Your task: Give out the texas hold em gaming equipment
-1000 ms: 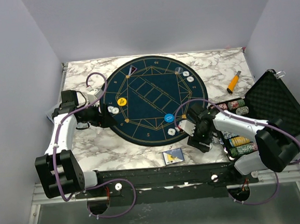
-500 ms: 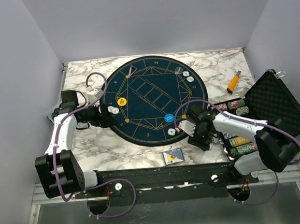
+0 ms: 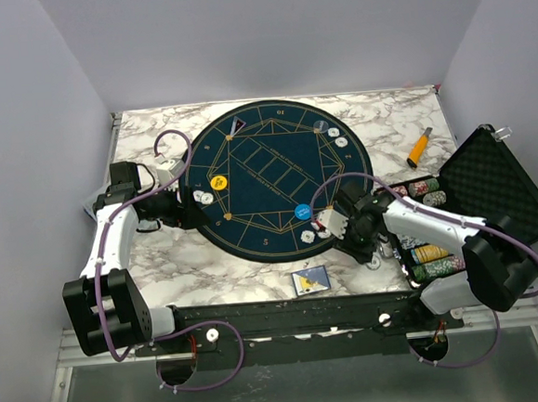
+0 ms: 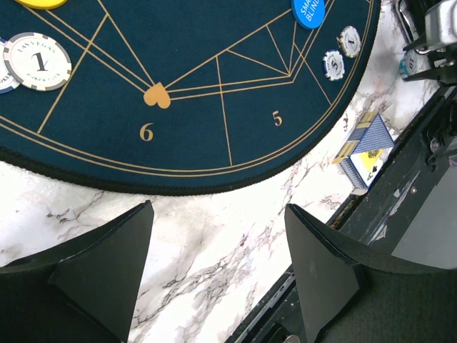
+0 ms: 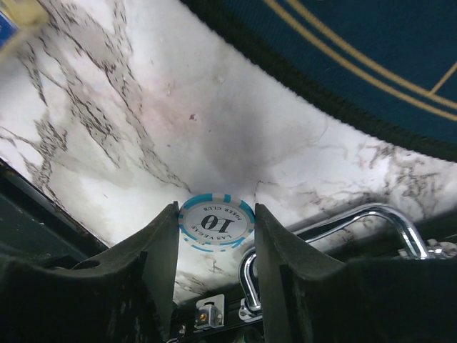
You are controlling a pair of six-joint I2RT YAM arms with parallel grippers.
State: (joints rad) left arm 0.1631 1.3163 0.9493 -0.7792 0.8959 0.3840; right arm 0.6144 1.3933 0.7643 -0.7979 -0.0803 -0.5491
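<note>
The robot's right gripper will rise and go outward across the mat (image 3: 272, 175), then go down and release on bare mat (image 3: 309, 121) beside the grey disc, as whitish chips line the disc's other side.
My right gripper (image 5: 216, 223) is shut on a white and light-blue poker chip (image 5: 216, 223) marked 10, held above the marble beside the round dark-blue mat (image 3: 272, 175); in the top view it (image 3: 334, 222) is at the mat's right front edge. On the mat lie a yellow button (image 3: 218, 182), a blue button (image 3: 302, 211) and whitish chips (image 3: 307, 238). A card deck (image 3: 310, 280) lies on the marble at the front. My left gripper (image 4: 218, 246) is open and empty over marble at the mat's left edge, near a chip marked 1 (image 4: 37, 61).
An open black case (image 3: 492, 188) with rows of chips stands at the right; its chrome handle (image 5: 343, 221) is just under my right gripper. An orange-handled tool (image 3: 419, 147) lies at the back right. Purple cables loop over both arms.
My right gripper has moved left and toward the mat from the case side, carrying the chip. The left arm has not moved.
</note>
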